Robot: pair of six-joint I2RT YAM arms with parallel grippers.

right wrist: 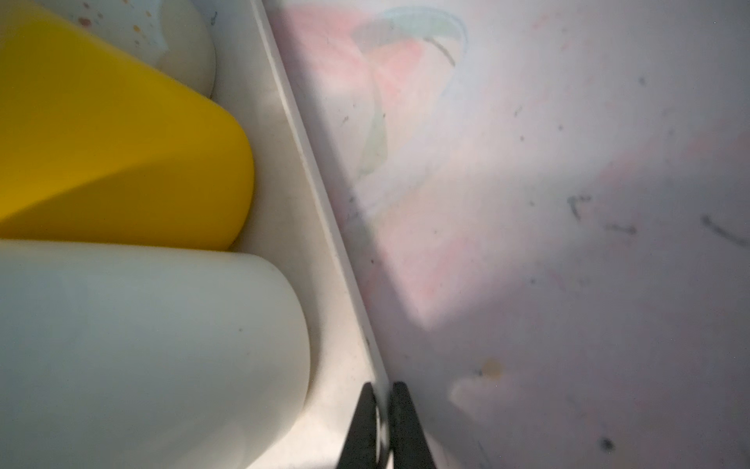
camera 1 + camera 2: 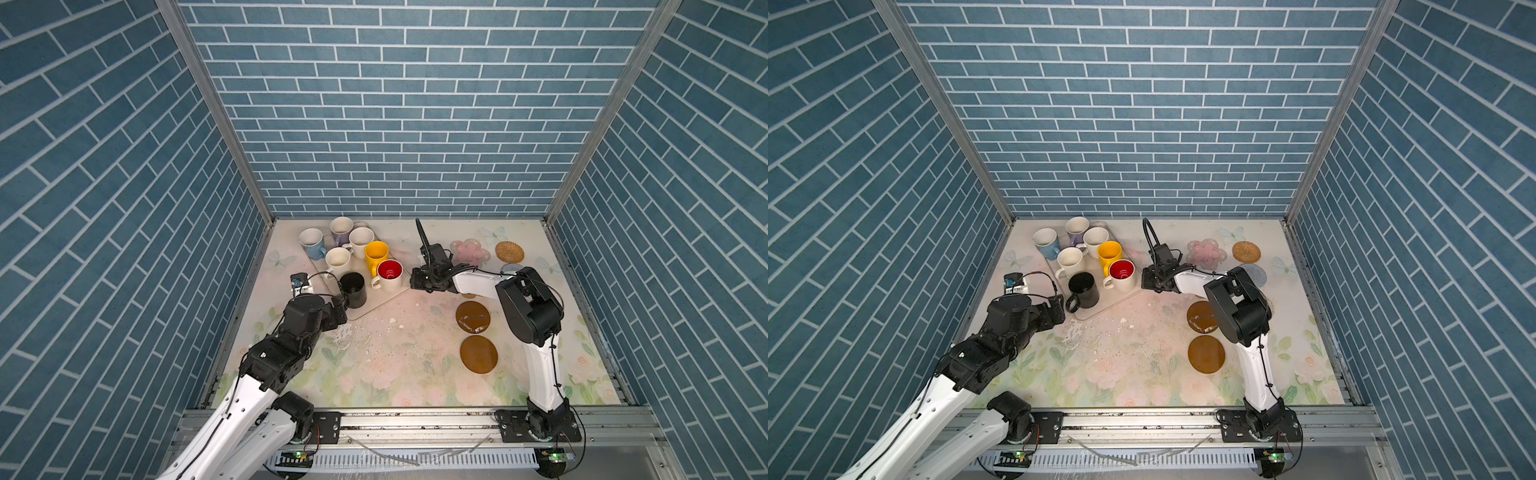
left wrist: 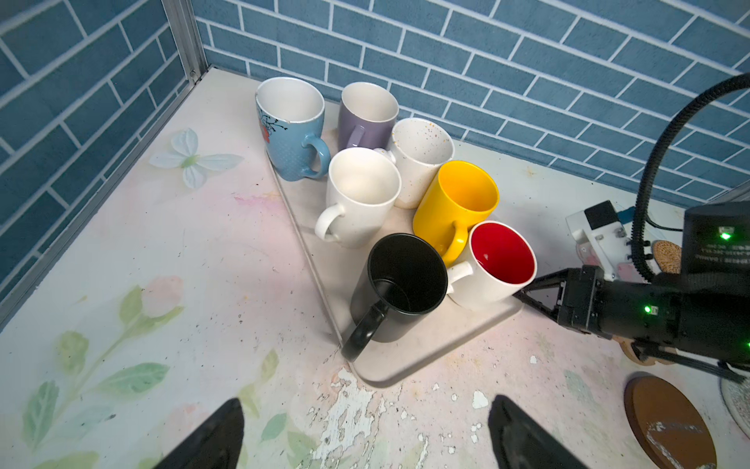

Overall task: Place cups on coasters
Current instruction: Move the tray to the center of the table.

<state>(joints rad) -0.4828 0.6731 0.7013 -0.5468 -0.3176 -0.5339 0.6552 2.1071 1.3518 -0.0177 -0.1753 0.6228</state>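
The tray's rim (image 1: 308, 170) goes back in my right gripper, dragged onto the open tabletop beside the brown discs, and is released next, since that space is clear.
Several cups stand close together on a cream tray (image 2: 376, 305) at the back left: black (image 2: 353, 289), white with red inside (image 2: 389, 274), yellow (image 2: 376, 253), two cream, light blue (image 2: 311, 243) and lavender (image 2: 340, 230). My left gripper (image 3: 365, 406) is open and empty just short of the black cup's handle (image 3: 363, 335). My right gripper (image 1: 381, 390) is shut on the tray's rim (image 1: 308, 170), beside the red-inside cup. Coasters lie bare on the right: pink flower (image 2: 471, 251), rattan round (image 2: 509, 252), blue woven (image 2: 1253, 274) and two brown discs (image 2: 473, 316) (image 2: 478, 354).
Blue brick walls close in the floral table on three sides. My right arm (image 2: 528, 307) arches over the nearer coasters and hides part of them. Flaked paint marks the tabletop (image 2: 374, 340) in front of the tray.
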